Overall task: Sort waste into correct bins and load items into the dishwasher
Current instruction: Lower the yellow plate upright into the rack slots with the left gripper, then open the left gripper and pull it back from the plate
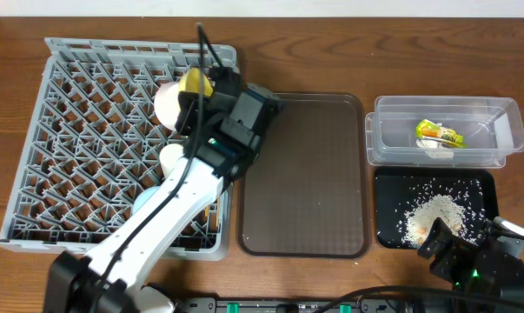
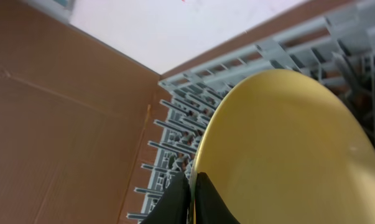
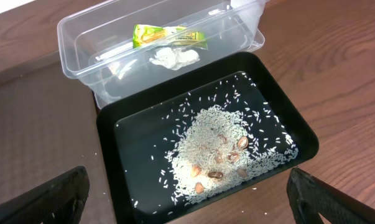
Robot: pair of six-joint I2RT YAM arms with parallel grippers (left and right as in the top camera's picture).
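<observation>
The robot should next lower the plate (image 1: 196, 83) on edge into the rack's gap below the left gripper, beside the white bowl but clear of it, and release the plate's rim.
My left gripper (image 2: 192, 199) is shut on the rim of the pale yellow plate (image 2: 287, 155) and holds it on edge over the grey dish rack (image 1: 79, 113); from overhead the plate (image 1: 196, 83) shows near the rack's far right. A white bowl (image 1: 170, 104) and a pale blue-white cup (image 1: 144, 202) sit in the rack. My right gripper (image 3: 187, 199) is open at the near edge of the black tray (image 3: 112, 155), which holds rice leftovers (image 3: 218, 146). The clear tub (image 3: 75, 37) holds the snack wrapper (image 3: 168, 35) and white scraps (image 3: 173, 57). Chopsticks are out of view.
The brown serving tray (image 1: 305, 174) lies between the rack and the two bins. The tub (image 1: 444, 130) and black tray (image 1: 392, 209) sit at the right. A brown cardboard wall (image 2: 56, 137) stands beyond the rack in the left wrist view.
</observation>
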